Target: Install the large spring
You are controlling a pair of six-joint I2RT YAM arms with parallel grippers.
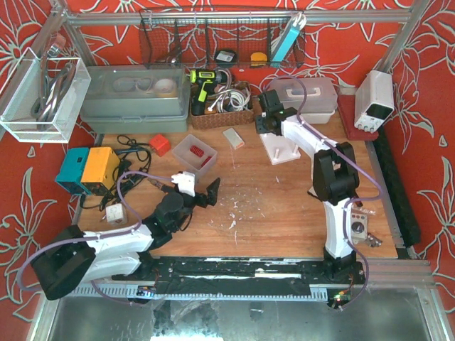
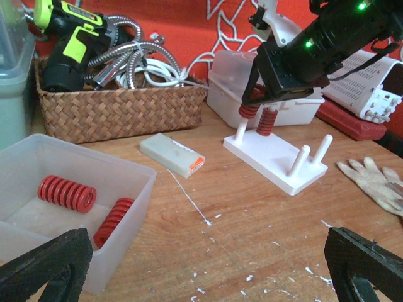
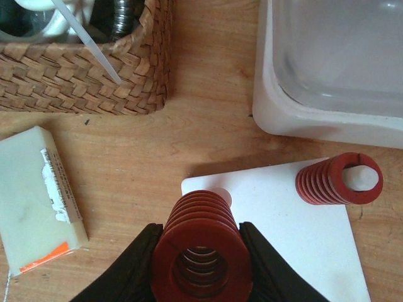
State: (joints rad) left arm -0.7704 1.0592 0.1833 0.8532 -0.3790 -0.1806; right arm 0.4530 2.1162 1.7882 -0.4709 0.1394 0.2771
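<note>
The robot's right gripper needs to lower the large spring farther onto the white corner peg (image 3: 223, 195) next and release, because the peg stands below with its body still bare under the large spring.
My right gripper (image 3: 201, 246) is shut on the large spring (image 3: 201, 251), a dark red coil held upright between its black fingers. It hangs over a corner of the white peg stand (image 3: 277, 214), and a white peg top (image 3: 221, 197) shows just beyond the coil. A red spring (image 3: 340, 179) of the same size sits on another peg. In the left wrist view the held spring (image 2: 250, 111) is at the top of a peg on the stand (image 2: 277, 157). My left gripper (image 2: 208, 277) is open and low over bare wood, beside a clear bin (image 2: 94, 154) with two red springs (image 2: 66, 194).
A wicker basket (image 2: 119, 107) with a green drill (image 2: 63, 44) and cables stands behind the bin. A white block (image 2: 171, 154) lies between bin and stand. A lidded white box (image 2: 230, 78) sits just behind the stand. A glove (image 2: 371, 179) lies to its right.
</note>
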